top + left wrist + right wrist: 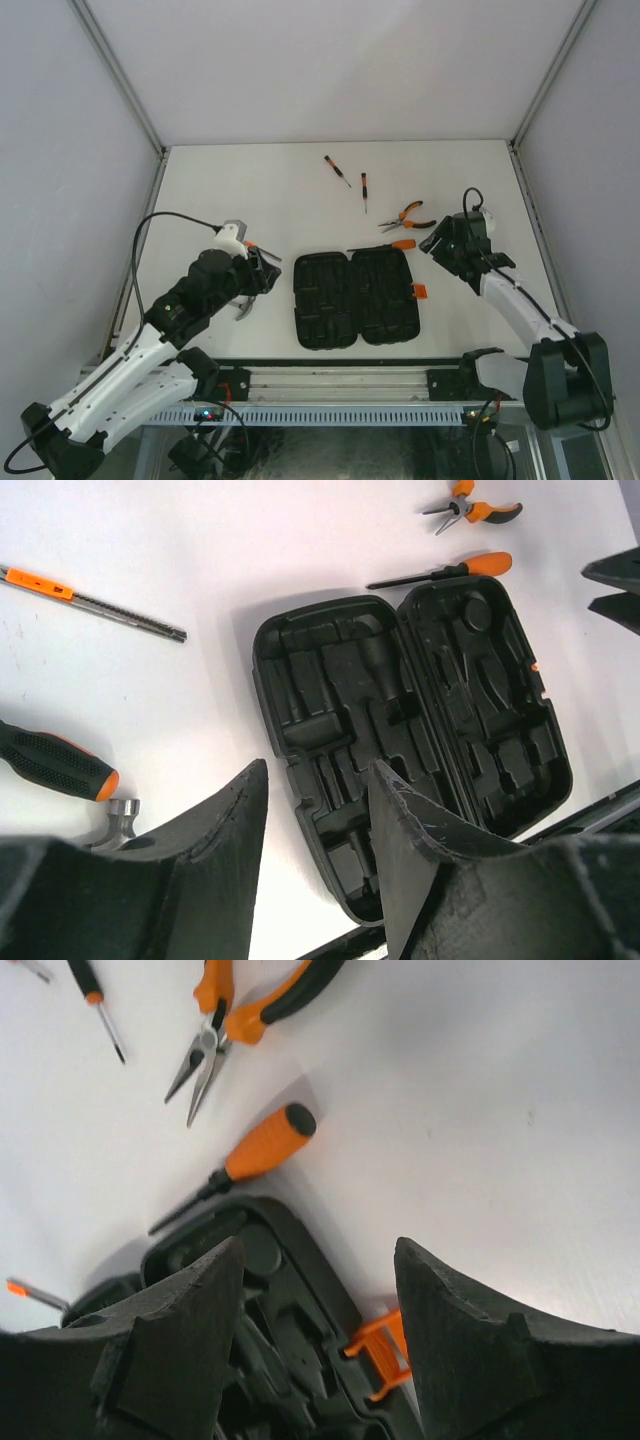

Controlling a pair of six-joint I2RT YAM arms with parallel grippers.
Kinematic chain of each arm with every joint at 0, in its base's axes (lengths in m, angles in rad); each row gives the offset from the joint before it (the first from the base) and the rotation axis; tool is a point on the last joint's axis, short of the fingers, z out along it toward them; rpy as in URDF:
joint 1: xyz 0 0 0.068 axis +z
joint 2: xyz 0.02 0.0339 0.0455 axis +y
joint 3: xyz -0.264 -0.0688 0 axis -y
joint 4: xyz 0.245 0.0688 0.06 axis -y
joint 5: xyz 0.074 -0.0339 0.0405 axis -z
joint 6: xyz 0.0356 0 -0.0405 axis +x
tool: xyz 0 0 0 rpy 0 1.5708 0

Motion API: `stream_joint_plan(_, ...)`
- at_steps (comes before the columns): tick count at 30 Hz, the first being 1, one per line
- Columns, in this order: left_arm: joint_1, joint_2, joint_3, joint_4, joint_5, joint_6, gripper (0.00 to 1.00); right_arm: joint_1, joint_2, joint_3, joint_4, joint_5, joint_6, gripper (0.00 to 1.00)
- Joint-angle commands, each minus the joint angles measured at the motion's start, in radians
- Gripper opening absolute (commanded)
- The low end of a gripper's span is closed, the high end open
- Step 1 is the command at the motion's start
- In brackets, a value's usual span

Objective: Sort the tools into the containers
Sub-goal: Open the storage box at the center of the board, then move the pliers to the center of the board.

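Note:
I will move my right gripper outward and down onto the handle nearer the orange-handled screwdriver [292,996] and close it, because the handles of the pliers are spread apart and leave one clear.
The black tool case [326,300] lies open and flat near the table's front, its moulded slots [330,695] bare and its orange latch [420,291] on the right side. An orange-handled screwdriver [396,245] lies just behind the case, with pliers [405,215] and two thin screwdrivers [337,170] [364,190] farther back. Left of the case lies a hammer [58,762]. My left gripper [318,770] is open and empty over the case's left edge. The right gripper [318,1250] is open and empty above the latch [380,1350].
A thin orange-and-grey blade tool [92,602] lies on the table left of the case, behind the hammer. The white table ends at grey walls on the back and both sides. A rail runs along the front edge [340,385] just below the case.

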Motion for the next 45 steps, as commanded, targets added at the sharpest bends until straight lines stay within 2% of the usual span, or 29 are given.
stream_joint_plan(1,0.006,-0.023,0.037,0.000,0.022,0.022,0.49,-0.023,0.116,0.097,0.122,0.050,0.110,0.61)
stream_joint_plan(10,0.006,-0.031,0.035,-0.020,0.028,0.024,0.49,-0.060,0.382,0.250,0.161,0.068,0.160,0.61)
stream_joint_plan(21,0.006,-0.033,0.047,-0.032,0.029,0.035,0.50,-0.076,0.619,0.435,0.086,0.068,0.147,0.60)
stream_joint_plan(35,0.006,-0.022,0.047,-0.033,0.030,0.035,0.50,-0.071,0.791,0.586,-0.037,0.082,0.093,0.60)
stream_joint_plan(45,0.006,-0.022,0.043,-0.035,0.032,0.031,0.50,-0.067,0.840,0.638,-0.059,0.062,0.060,0.54)
